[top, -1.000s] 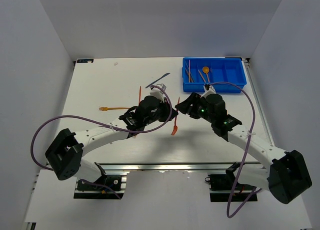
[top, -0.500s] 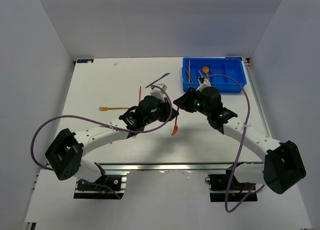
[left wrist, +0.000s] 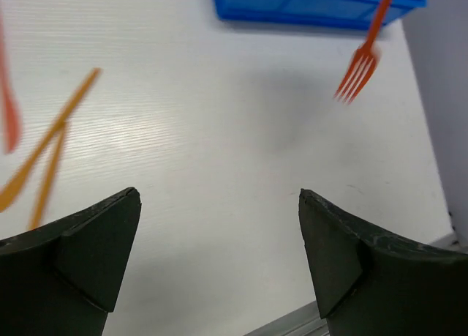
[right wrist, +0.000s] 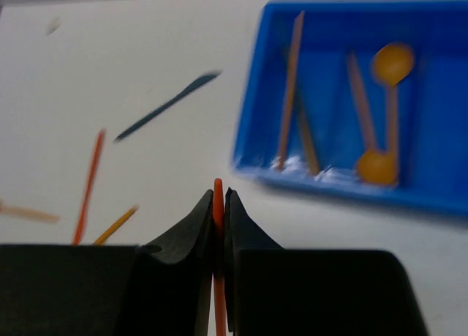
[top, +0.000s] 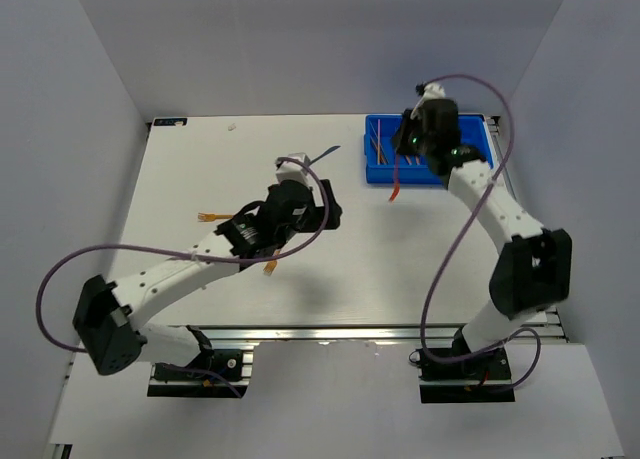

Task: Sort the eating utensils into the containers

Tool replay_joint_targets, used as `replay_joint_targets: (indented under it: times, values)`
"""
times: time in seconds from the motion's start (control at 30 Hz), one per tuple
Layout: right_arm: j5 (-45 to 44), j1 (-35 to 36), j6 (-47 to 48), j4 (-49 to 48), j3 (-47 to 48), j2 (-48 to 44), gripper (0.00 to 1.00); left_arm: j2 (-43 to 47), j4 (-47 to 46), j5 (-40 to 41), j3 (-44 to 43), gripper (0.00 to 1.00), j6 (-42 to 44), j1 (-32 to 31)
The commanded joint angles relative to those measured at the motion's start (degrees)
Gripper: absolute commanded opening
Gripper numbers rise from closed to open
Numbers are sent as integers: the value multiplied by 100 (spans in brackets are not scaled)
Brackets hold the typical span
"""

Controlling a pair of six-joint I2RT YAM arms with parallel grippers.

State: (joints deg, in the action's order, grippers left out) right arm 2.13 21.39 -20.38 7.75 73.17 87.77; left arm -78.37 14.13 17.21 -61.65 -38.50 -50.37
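Observation:
I need to move my right gripper to the right in the top view, then down over the section of the tray beside the orange spoons to let go of the fork, because that section is empty.
My right gripper [right wrist: 219,197] is shut on the handle of a red-orange fork [top: 394,179]. The fork hangs tines down in the air at the near left corner of the blue tray [top: 455,175]. The left wrist view shows the same fork [left wrist: 362,61] below the tray [left wrist: 292,6]. In the tray [right wrist: 439,198] lie two orange spoons [right wrist: 391,61] and several slim utensils [right wrist: 291,87]. My left gripper [left wrist: 219,197] stands open and empty over bare table, mid-table in the top view [top: 328,214].
A dark blue knife [top: 322,155] lies left of the tray. An orange fork [top: 213,217] lies to the left, and another orange utensil [top: 270,266] sits by the left forearm. Loose orange and red utensils [left wrist: 51,146] lie left of my left gripper.
The right gripper has shut on the red-orange fork and carried it from mid-table up to the tray's corner. The left gripper has opened and its arm swung left.

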Motion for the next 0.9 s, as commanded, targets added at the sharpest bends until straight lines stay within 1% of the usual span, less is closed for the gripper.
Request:
replay_joint_targets:
  times: [0.0, 0.07, 0.1, 0.13, 0.17, 0.2, 0.23, 0.3, 0.4, 0.43, 0.47, 0.63, 0.87]
  values:
    - [-940, -826, 1605, 1068, 1579, 1044, 0, 979, 1414, 1283, -129, 98, 220, 10]
    - [-1555, -1083, 1800, 1220, 2313, 1548, 0, 1505, 1653, 1600, -15, 98, 378, 27]
    - [-1854, -1310, 1723, 1229, 2899, 1968, 0, 1657, 1889, 1697, 38, 98, 439, 45]
    - [-2022, -1452, 1626, 1186, 3166, 2172, 0, 1780, 2013, 1785, 152, 98, 518, 45]
    - [-2024, -1584, 1468, 1168, 3404, 2531, 0, 1973, 2093, 1951, 205, 98, 545, 53]
    - [-2006, -1820, 1275, 1141, 3806, 2700, 0, 2053, 2181, 1987, 284, 98, 589, 54]
    - [-1884, -1918, 1004, 1011, 3958, 2858, 0, 2123, 2190, 1996, 459, 98, 685, 62]
    - [-1892, -2059, 791, 870, 4222, 3288, 0, 2229, 2156, 1970, 644, 98, 765, 62]
    - [-1778, -2068, 588, 728, 4662, 3817, 0, 2299, 1954, 1970, 978, 98, 879, 71]
    - [-1525, -2138, 518, 641, 4785, 3914, 0, 2317, 1910, 1979, 1092, 98, 879, 71]
    - [-1497, -2243, 474, 597, 4803, 4054, 0, 2343, 1857, 1979, 1154, 98, 888, 71]
    - [-1540, -2253, 456, 105, 4575, 4152, 0, 2431, 1690, 1768, 1243, 98, 950, 71]
    - [-1488, -2306, 298, -36, 4593, 4337, 0, 2458, 1654, 1724, 1322, 98, 897, 71]
